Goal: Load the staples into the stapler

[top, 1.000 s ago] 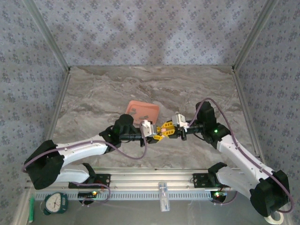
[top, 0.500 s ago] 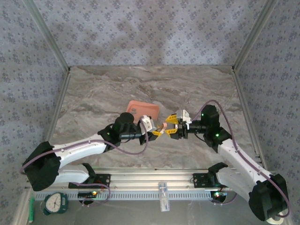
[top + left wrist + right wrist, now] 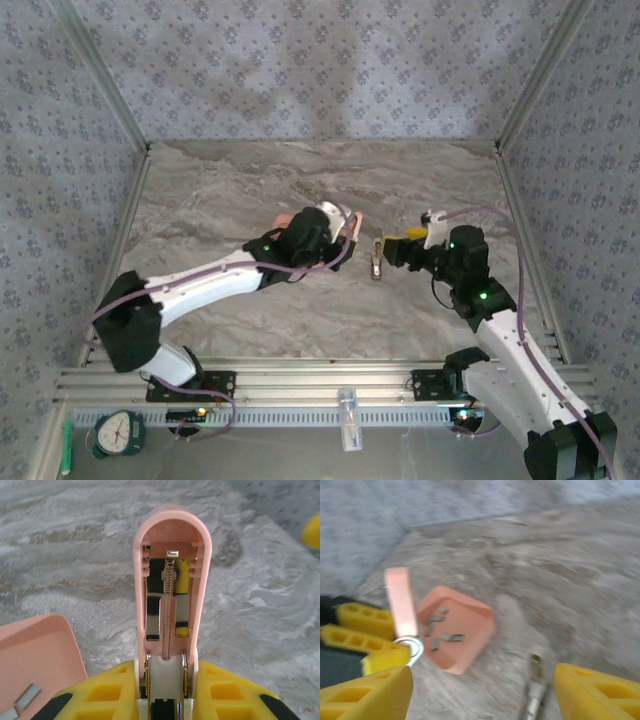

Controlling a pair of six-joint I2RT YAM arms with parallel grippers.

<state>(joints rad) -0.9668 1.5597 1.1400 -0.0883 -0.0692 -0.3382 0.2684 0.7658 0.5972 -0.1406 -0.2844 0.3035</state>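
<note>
The pink stapler will go with my left gripper past the cream-coloured stapler (image 3: 535,680) and down onto the bare marble beyond it to be released, because that spot is clear.
The stapler (image 3: 170,580) is hinged open, its pale pink lid pointing away with the spring and grey metal inside showing. My left gripper (image 3: 167,690) is shut on its white rear end, raised above the table beside the tray. The overhead view has the stapler (image 3: 349,224) at the left gripper (image 3: 335,236). The staples (image 3: 442,632) lie loose in the salmon tray (image 3: 485,625), short grey strips. My right gripper (image 3: 485,695) is open and holds nothing. A second, greyish stapler (image 3: 535,680) lies open on the table below its fingers.
The left arm covers most of the tray (image 3: 283,218) from above. The greyish stapler (image 3: 377,259) lies between the two grippers. Marble tabletop stretches bare toward the far patterned walls. A corner of the tray (image 3: 40,650) with staples (image 3: 25,697) sits low left of the stapler.
The right gripper opened and drew back to the right, and the greyish stapler now lies on the table. The left arm swung farther away at about the same height, carrying the stapler to the right side of the tray.
</note>
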